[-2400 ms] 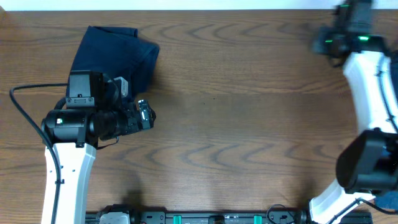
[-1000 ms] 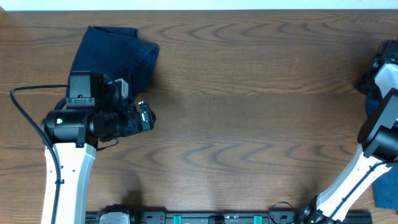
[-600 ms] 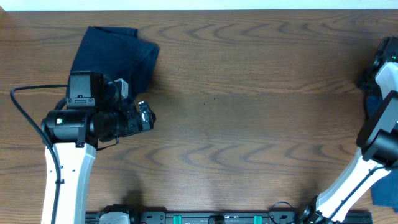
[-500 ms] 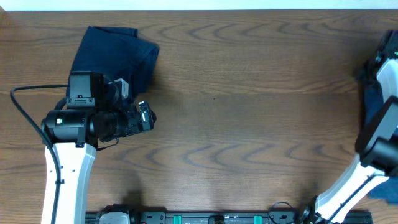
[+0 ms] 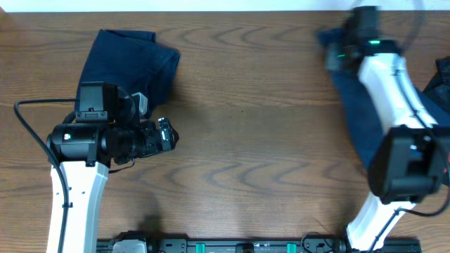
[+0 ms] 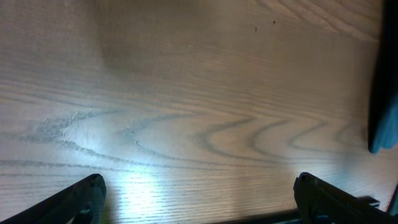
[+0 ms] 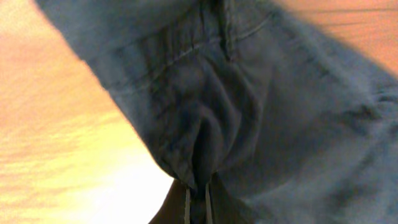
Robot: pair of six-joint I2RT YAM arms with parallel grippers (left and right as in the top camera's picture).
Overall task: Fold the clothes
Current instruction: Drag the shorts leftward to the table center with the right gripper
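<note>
My right gripper draws back and to the left in the overhead view next and releases the bunched fold there, since the middle of the table lies bare.
A folded navy garment [image 5: 130,60] lies at the table's far left. A little nearer than it, my left gripper [image 5: 167,133] hovers over bare wood; in the left wrist view its fingertips [image 6: 87,193] stand far apart with nothing between them. A second piece of the clothes, navy shorts [image 5: 357,112], trails across the right side of the table under my right arm. My right gripper [image 5: 336,53] is shut on a bunched fold of this fabric [image 7: 249,112] near a stitched seam, the pinch [image 7: 198,199] showing in the right wrist view.
More dark fabric [image 5: 441,76] shows at the table's right edge. A dark blue strip [image 6: 382,118] cuts into the right border of the left wrist view. The left arm's black cable [image 5: 28,133] loops out to the left.
My right gripper has shut on the navy shorts at the right edge and swung up and left, pulling them onto the table. The left arm has stayed still.
</note>
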